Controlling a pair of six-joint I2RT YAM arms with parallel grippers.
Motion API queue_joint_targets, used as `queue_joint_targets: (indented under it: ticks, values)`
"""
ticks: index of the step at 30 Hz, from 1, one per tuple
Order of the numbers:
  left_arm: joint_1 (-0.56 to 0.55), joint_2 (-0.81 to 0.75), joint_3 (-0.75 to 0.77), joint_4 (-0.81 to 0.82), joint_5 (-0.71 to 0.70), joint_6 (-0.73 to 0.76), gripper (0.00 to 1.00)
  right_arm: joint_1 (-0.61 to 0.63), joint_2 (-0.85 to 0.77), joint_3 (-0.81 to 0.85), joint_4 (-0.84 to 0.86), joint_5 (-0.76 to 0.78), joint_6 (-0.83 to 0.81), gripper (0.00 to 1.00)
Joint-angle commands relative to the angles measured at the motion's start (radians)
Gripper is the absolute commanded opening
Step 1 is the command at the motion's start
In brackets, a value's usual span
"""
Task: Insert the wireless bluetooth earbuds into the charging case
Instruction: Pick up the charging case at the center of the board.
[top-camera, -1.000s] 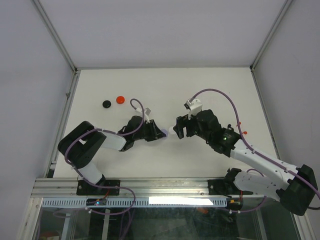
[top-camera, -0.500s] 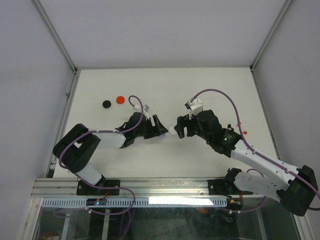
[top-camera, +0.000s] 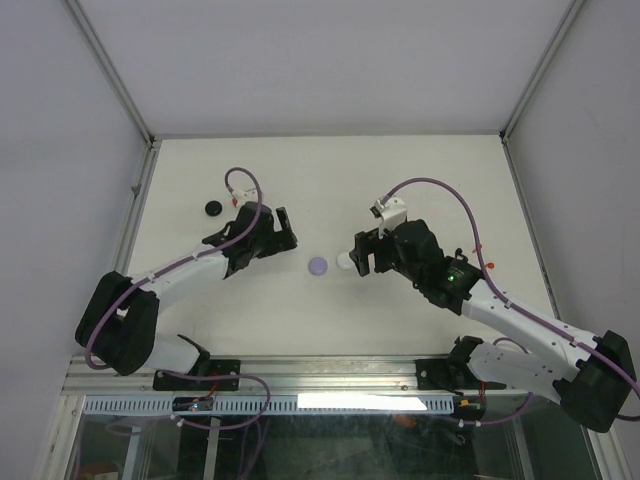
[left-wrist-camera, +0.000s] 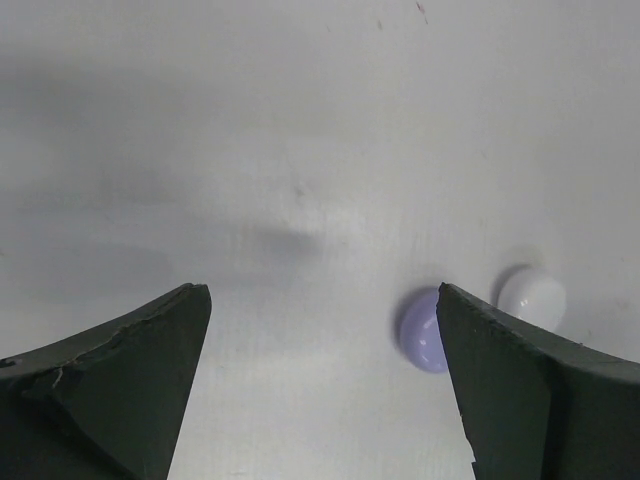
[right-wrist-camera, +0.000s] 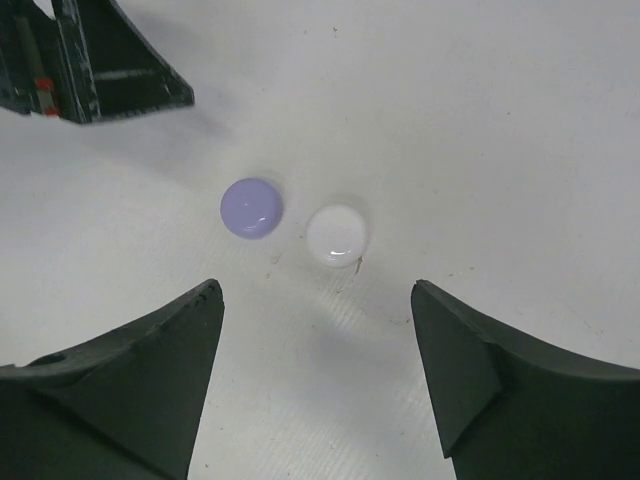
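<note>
I should move my left gripper outward and to the left in the top view, then down over the red round piece, as the gripper's open fingers are over bare table.
Two small glossy domes lie side by side on the white table: a lilac one (top-camera: 318, 266) (right-wrist-camera: 251, 207) (left-wrist-camera: 420, 330) and a white one (top-camera: 343, 261) (right-wrist-camera: 337, 236) (left-wrist-camera: 533, 298). I cannot tell whether they are the earbuds. No charging case shows in any view. My left gripper (top-camera: 288, 228) (left-wrist-camera: 320, 300) is wide open and empty, up and to the left of the lilac dome; its fingers (right-wrist-camera: 95, 60) show at the top left of the right wrist view. My right gripper (top-camera: 355, 255) (right-wrist-camera: 315, 290) hovers open just right of the white dome and holds nothing.
A small black disc (top-camera: 212, 207) lies at the far left of the table, beside the left arm's purple cable (top-camera: 240, 180). White walls with metal rails (top-camera: 130, 190) enclose the table on three sides.
My left gripper has opened, left the lilac dome lying on the table and drawn back up and to the left. The right arm has stayed where it was.
</note>
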Motion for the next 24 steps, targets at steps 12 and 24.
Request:
queue_joint_targets:
  ticks: [12,24]
  values:
    - [0.346,0.193,0.369,-0.136,0.026,0.509,0.99,-0.004,-0.042,0.009,0.029,0.022,-0.019,0.80]
    - [0.469,0.466,0.580,-0.127,0.177,0.692,0.92,-0.003,-0.037,-0.015,0.046,0.012,-0.017,0.81]
